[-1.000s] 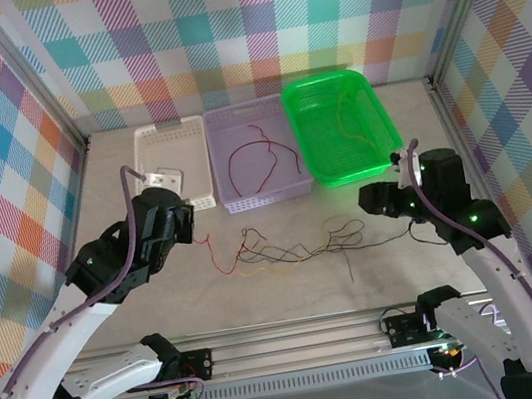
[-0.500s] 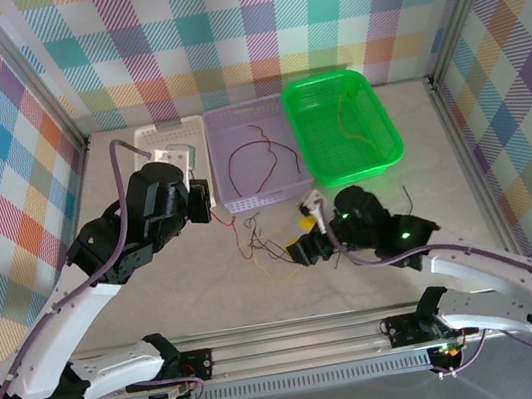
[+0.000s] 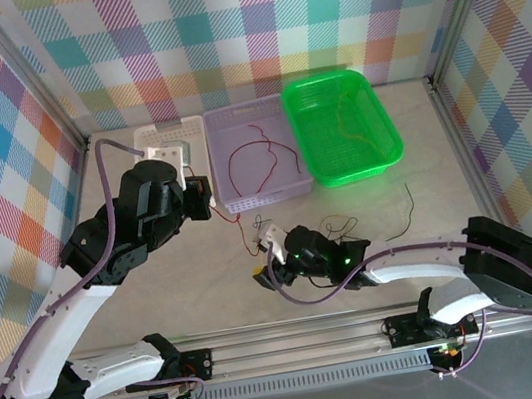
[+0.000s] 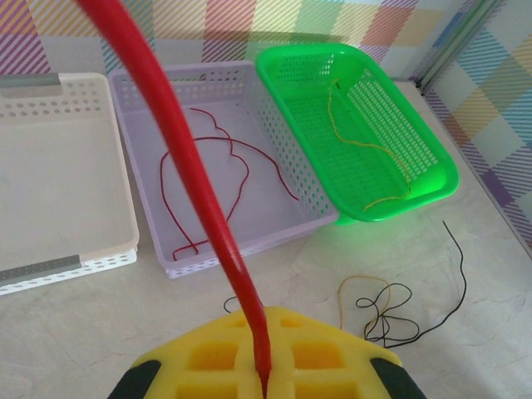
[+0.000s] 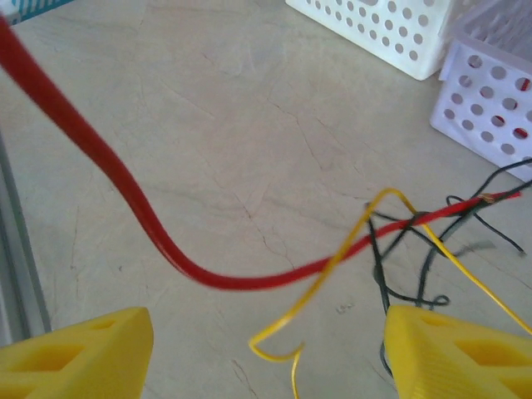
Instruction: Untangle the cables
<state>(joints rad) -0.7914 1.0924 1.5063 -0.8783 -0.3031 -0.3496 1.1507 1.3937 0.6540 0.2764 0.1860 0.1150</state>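
Observation:
The hooked yellow cable end (image 5: 270, 347) already hangs between my right gripper's open fingers, so my right gripper should move a little outward onto it next and close.
The cables lie partly tangled on the table: black and yellow loops (image 3: 343, 227) sit beside my right arm, and one black strand (image 3: 405, 215) trails off to the right. My left gripper (image 3: 208, 201) is shut on a red cable (image 4: 193, 170) that runs up past the camera from its fingertips (image 4: 264, 378). That red cable (image 5: 208, 274) sags across the table into a black and yellow knot (image 5: 416, 229). My right gripper (image 5: 266, 357) hangs open low over the table, with a hooked yellow cable end (image 5: 332, 266) between its fingers, touching neither.
Three baskets stand at the back: a white one (image 3: 154, 162), a purple one (image 3: 290, 191) with red cables (image 4: 204, 187) in it, and a green one (image 3: 385, 130) holding a yellow cable (image 4: 366, 145). The aluminium rail (image 3: 299, 341) runs along the near edge.
My right arm has swung from the right side across to the left-centre, down over the tangle. My left gripper has risen toward the baskets with the red cable, and the tangle has shifted.

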